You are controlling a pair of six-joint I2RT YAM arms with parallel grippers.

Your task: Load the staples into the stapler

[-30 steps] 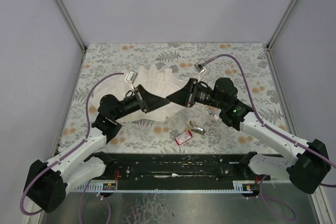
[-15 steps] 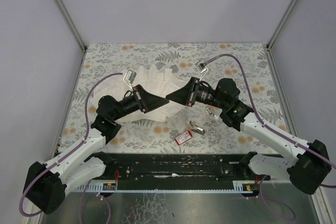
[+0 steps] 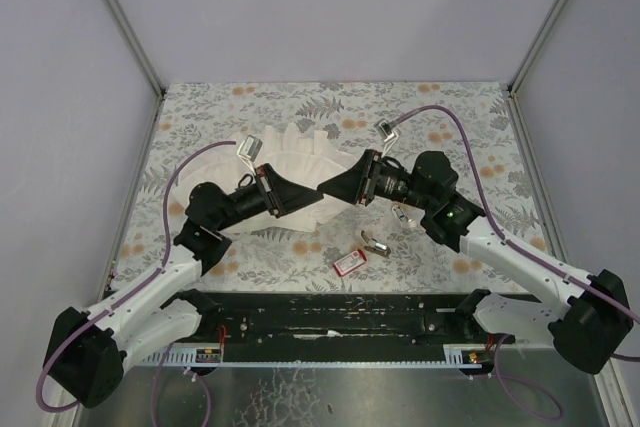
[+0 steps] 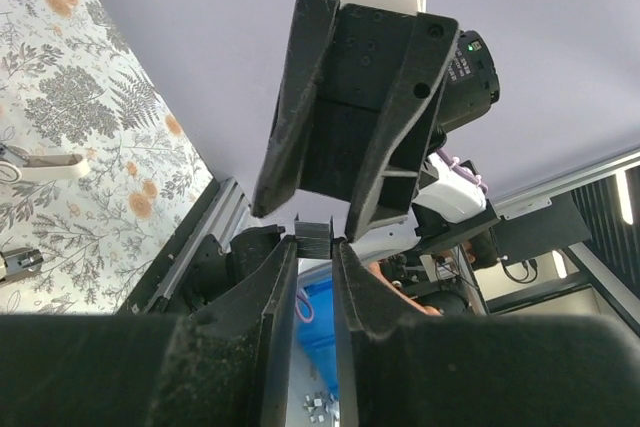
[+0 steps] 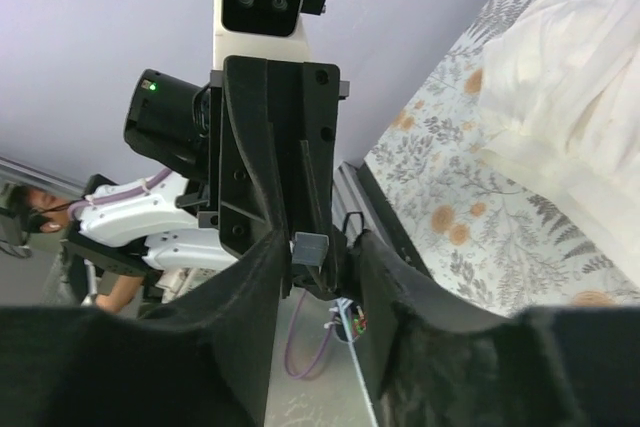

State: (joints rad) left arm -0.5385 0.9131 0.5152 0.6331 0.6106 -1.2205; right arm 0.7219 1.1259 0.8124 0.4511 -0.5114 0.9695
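Note:
My left gripper moves back and down next, turning its fingers downward, and releases the staples on the tabletop beside the red box [image 3: 349, 262], because that spot is empty.
Both grippers meet tip to tip above the white cloth [image 3: 300, 159]. My left gripper [image 4: 314, 244] [image 3: 314, 198] is shut on the staples [image 4: 314, 235], a small dark grey strip pinched between its fingertips. My right gripper [image 5: 322, 242] [image 3: 326, 187] stands open around the same staples [image 5: 309, 246]; the strip lies against one finger, with a gap to the other. On the floral table lie the stapler [image 3: 374, 242] and the red box [image 3: 349, 262], near the front, apart from both grippers.
The pleated white cloth [image 5: 570, 97] covers the table's middle under the grippers. A small metal piece [image 3: 403, 215] lies below the right wrist. The black base rail [image 3: 330, 317] runs along the near edge. Grey walls close in the sides and back.
My left jaws have closed onto the staple strip. My right jaws, shut before, have opened off it. Both arms have stayed almost in place.

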